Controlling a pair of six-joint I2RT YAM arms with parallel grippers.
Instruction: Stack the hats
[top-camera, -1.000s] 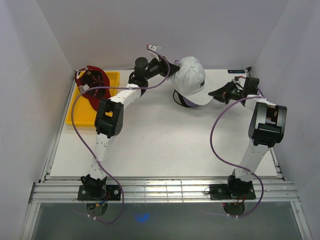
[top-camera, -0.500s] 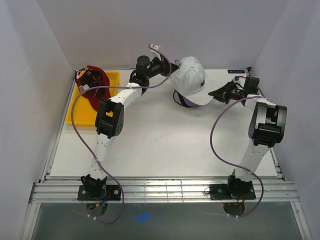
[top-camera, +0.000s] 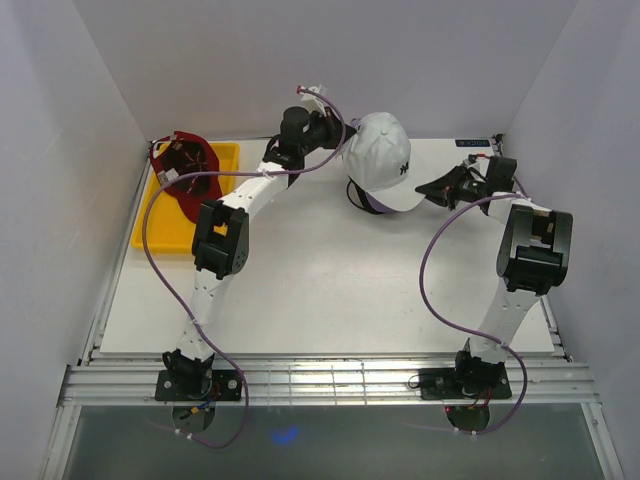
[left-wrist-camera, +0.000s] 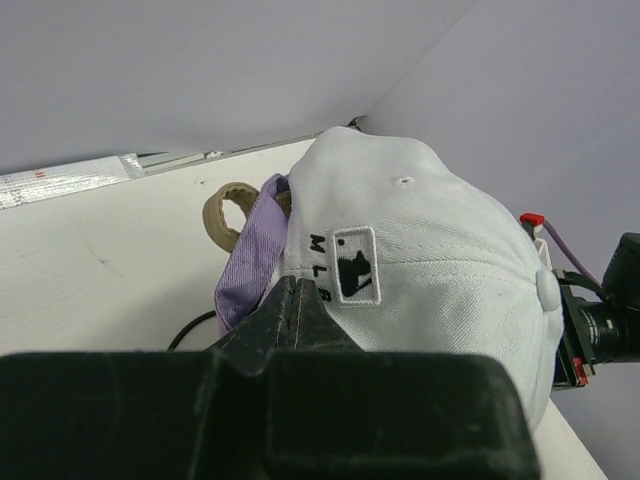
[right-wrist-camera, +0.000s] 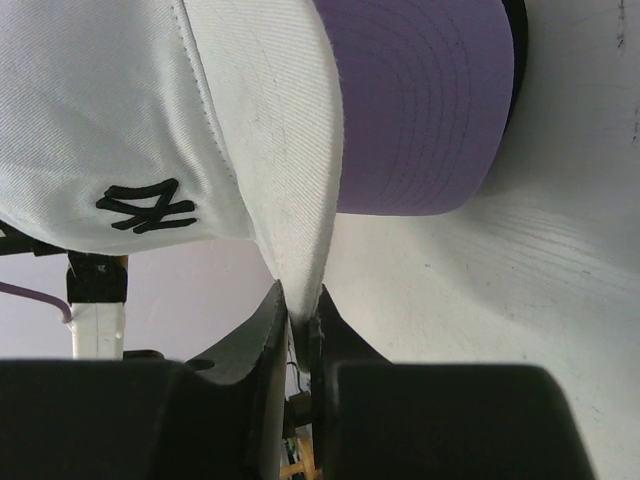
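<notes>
The white hat is already over the lavender hat (right-wrist-camera: 420, 110), so my right gripper should lower the white hat's brim (right-wrist-camera: 300, 200) next and then open.
A white hat (top-camera: 385, 155) tilts over a lavender hat (top-camera: 374, 206) near the table's back edge, and a black edge (top-camera: 351, 192) shows under them. My right gripper (top-camera: 428, 187) is shut on the white hat's brim (right-wrist-camera: 300, 200), the lavender brim (right-wrist-camera: 420, 110) lying beside it. My left gripper (top-camera: 338, 132) is shut on the thin rear edge of the white hat (left-wrist-camera: 440, 250). Its tips (left-wrist-camera: 297, 283) sit at the hat's rear edge, next to the lavender strap (left-wrist-camera: 250, 260). A dark red hat (top-camera: 188, 170) lies upside down in the tray.
The yellow tray (top-camera: 150, 230) sits at the back left corner of the table. White walls close in the table at the back and on both sides. A tan strap loop (left-wrist-camera: 225, 205) lies behind the hats.
My left gripper has closed and its wrist has moved a little to the right. The white hat and the right gripper have stayed in place.
</notes>
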